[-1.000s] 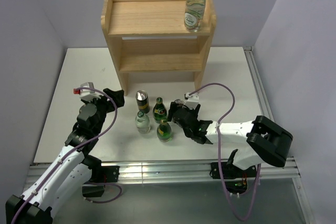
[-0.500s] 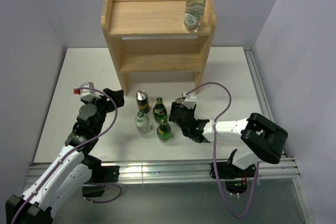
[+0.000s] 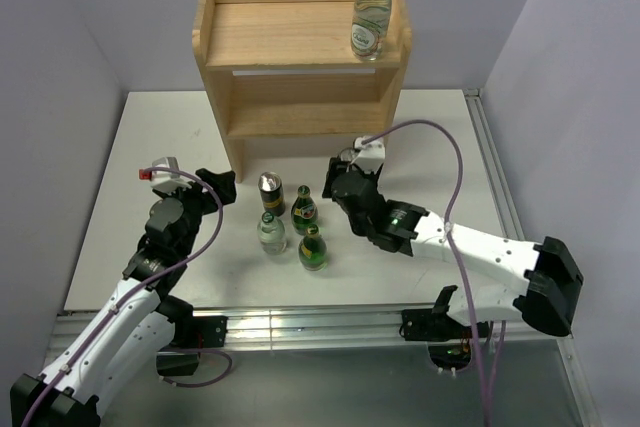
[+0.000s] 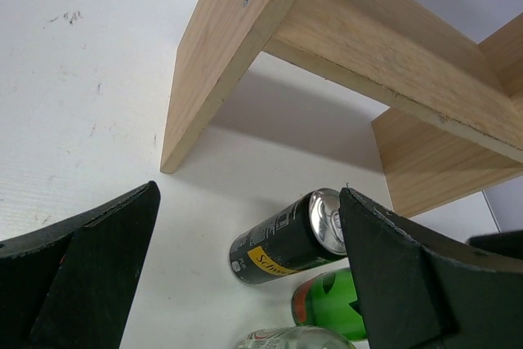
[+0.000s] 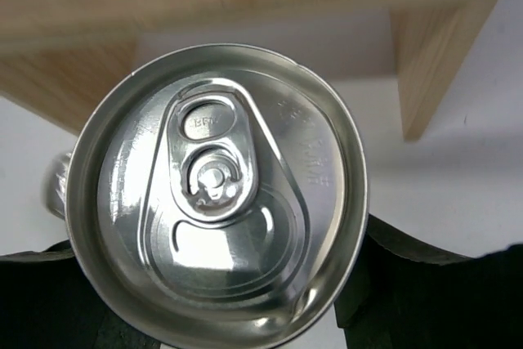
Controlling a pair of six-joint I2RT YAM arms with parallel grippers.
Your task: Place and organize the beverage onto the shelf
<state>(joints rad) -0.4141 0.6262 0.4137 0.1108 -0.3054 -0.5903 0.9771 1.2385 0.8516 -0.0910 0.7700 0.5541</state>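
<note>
My right gripper holds the dark can and will next lift outward to release it on the end of the shelf's lower level below the bottle [image 3: 358, 113], the bare spot outward of it.
My right gripper [image 3: 346, 185] is shut on a dark can; in the right wrist view its silver top [image 5: 216, 194] fills the frame between the black fingers [image 5: 425, 284], in front of the shelf's lower tier. The wooden shelf [image 3: 300, 47] carries one clear green-capped bottle [image 3: 370, 17] on its top board. On the table stand a second dark can [image 3: 271, 192], two dark green bottles [image 3: 304, 210] [image 3: 313, 247] and a clear bottle [image 3: 270, 232]. Left of them my left gripper [image 3: 215, 187] is open and holds nothing; its view shows the can [image 4: 290, 239] between its fingers, some way off.
The shelf's left side panel [image 4: 221, 63] stands on the table just ahead of the left gripper. The right side panel [image 5: 433, 46] is close to the held can. A metal rail [image 3: 490, 167] runs along the table's right edge.
The right gripper has shut on the can beside the green bottles and lifted it almost straight up. The left arm has not moved.
</note>
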